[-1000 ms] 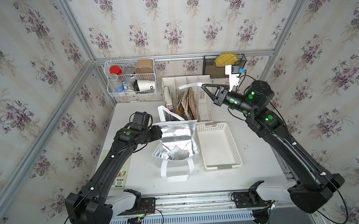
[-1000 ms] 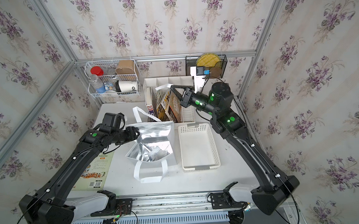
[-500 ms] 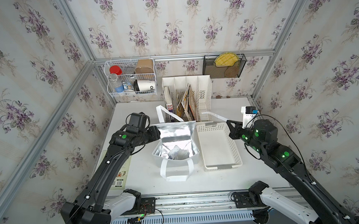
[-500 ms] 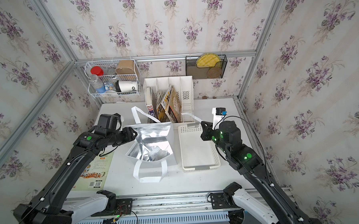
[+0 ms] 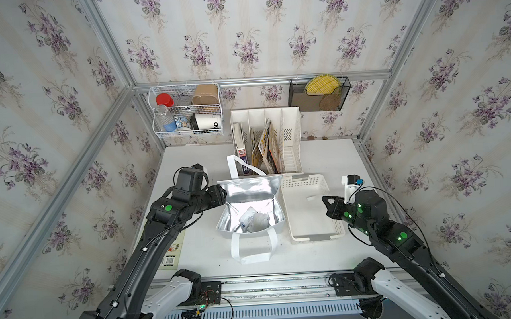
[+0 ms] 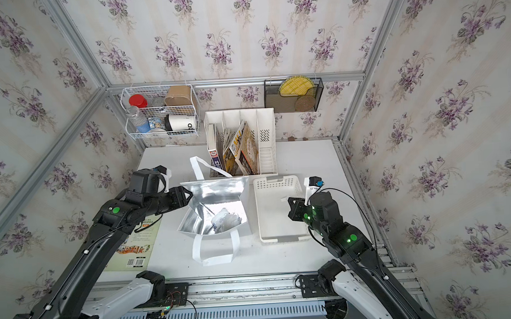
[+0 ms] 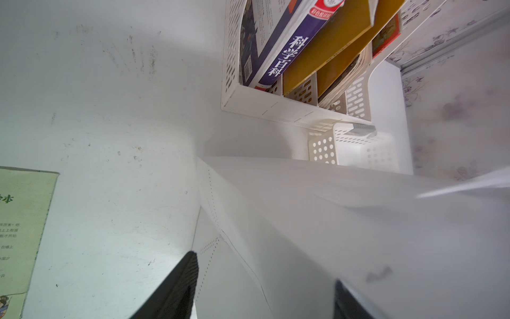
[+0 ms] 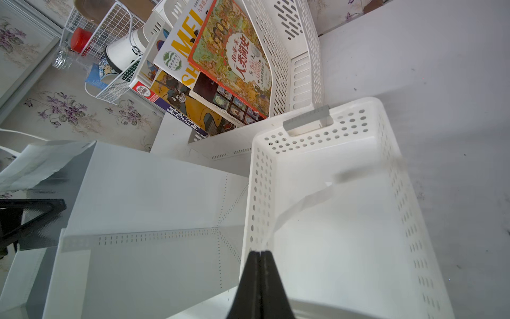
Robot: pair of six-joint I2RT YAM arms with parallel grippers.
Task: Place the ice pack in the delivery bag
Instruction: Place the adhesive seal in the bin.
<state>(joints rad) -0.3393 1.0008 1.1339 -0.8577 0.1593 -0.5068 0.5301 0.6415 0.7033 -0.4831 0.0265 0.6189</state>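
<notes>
The thin white piece already hangs inside the white basket's rims, so next my right gripper will ease low over the white basket's bottom, slightly toward the delivery bag (image 5: 267,189), and release it.
The delivery bag (image 5: 267,189) stands open at mid-table, silver lining showing, one handle (image 5: 243,255) flat in front and one (image 5: 234,167) behind. The ice pack (image 5: 252,220), a crumpled white pouch with blue print, lies on the bag's floor in both top views (image 6: 225,219). My left gripper (image 5: 221,194) is open at the bag's left rim. In the left wrist view the bag's white side wall (image 7: 276,248) sits between the spread fingers (image 7: 182,281). My right gripper (image 5: 324,198) hangs low over the white basket (image 5: 291,182), shut on a thin white strip (image 8: 303,204).
A white file rack with books (image 5: 267,142) stands right behind the bag and basket. A wire basket of bottles and cups (image 5: 187,113) and a black mesh holder (image 5: 319,93) hang on the back wall. A booklet (image 6: 136,245) lies under my left arm.
My right arm has swung down from high beside the file rack to low over the basket, carrying the white strip. My left gripper has stayed at the bag's left rim.
</notes>
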